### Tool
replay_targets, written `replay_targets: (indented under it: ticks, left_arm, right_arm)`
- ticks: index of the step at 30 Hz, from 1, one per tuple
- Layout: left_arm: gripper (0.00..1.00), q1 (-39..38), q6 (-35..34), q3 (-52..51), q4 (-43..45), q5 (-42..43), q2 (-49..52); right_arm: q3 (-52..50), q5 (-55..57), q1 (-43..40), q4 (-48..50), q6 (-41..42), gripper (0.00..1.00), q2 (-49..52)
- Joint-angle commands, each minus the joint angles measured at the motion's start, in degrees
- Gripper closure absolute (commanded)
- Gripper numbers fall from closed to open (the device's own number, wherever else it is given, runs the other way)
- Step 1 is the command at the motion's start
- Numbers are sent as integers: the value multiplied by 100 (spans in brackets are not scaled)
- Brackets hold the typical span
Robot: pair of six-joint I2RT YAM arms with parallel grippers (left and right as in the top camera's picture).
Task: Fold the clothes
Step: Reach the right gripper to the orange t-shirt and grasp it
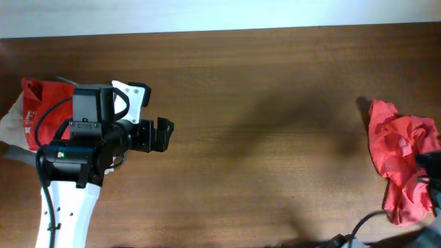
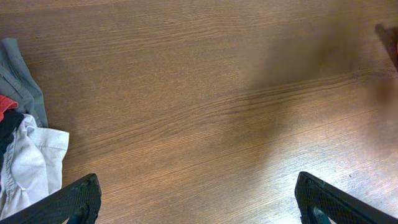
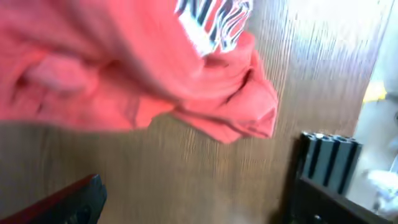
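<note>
My right gripper turns outward and down onto the red fold (image 1: 406,178) (image 3: 198,79) beside the navy-and-white print next, since its open fingers are still over bare wood.
The orange-red T-shirt (image 1: 400,158) lies crumpled at the table's right edge. In the right wrist view it (image 3: 124,68) is blurred, with part of its navy-and-white print showing at the top. My right gripper (image 3: 199,193) is open and empty, its fingers wide apart over bare wood just short of the shirt's nearest fold. In the overhead view only a dark bit of that arm shows at the right edge. My left gripper (image 1: 162,134) is open and empty over bare table at the left, and the left wrist view (image 2: 196,199) shows nothing between its fingers.
A pile of other clothes (image 1: 27,103), red and pale, lies at the far left behind the left arm. Its grey and white cloth (image 2: 28,155) shows in the left wrist view. A black ribbed frame (image 3: 329,162) stands at the table's front edge. A cable (image 1: 358,231) runs along the front right.
</note>
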Motion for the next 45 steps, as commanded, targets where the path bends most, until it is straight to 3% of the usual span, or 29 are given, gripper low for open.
replay_targets:
  ticks: [1, 8, 16, 23, 24, 26, 30, 39, 45]
  left_arm:
    - [1, 20, -37, 76, -57, 87, -24]
    - [1, 17, -37, 76, -177, 92, -24]
    - [1, 17, -37, 76, -160, 92, -24]
    - [1, 17, -37, 76, -201, 90, -24]
    - [1, 17, -35, 76, -216, 90, -24]
    - [1, 17, -37, 76, -238, 90, -24]
    - [1, 17, -37, 76, -243, 90, -24]
    - [1, 20, -35, 76, -195, 87, -24]
    - [1, 20, -35, 76, -234, 87, -24]
  right_arm:
    - [55, -232, -223, 155, 369, 1, 535]
    - [55, 269, -243, 579, 186, 3, 1261]
    - [52, -400, -197, 1526, -868, 32, 1331]
    - [-173, -374, 177, 2035, -1204, 39, 1333]
    - [-173, -363, 184, 2022, -1213, 43, 1333]
    - [-168, -361, 177, 1915, -1217, 67, 1316]
    - [-162, -431, 168, 1759, -1187, 96, 1248]
    - [7, -2328, 846, 1937, -1180, 96, 203]
    - [35, -2302, 1814, 2074, -1198, 96, -730]
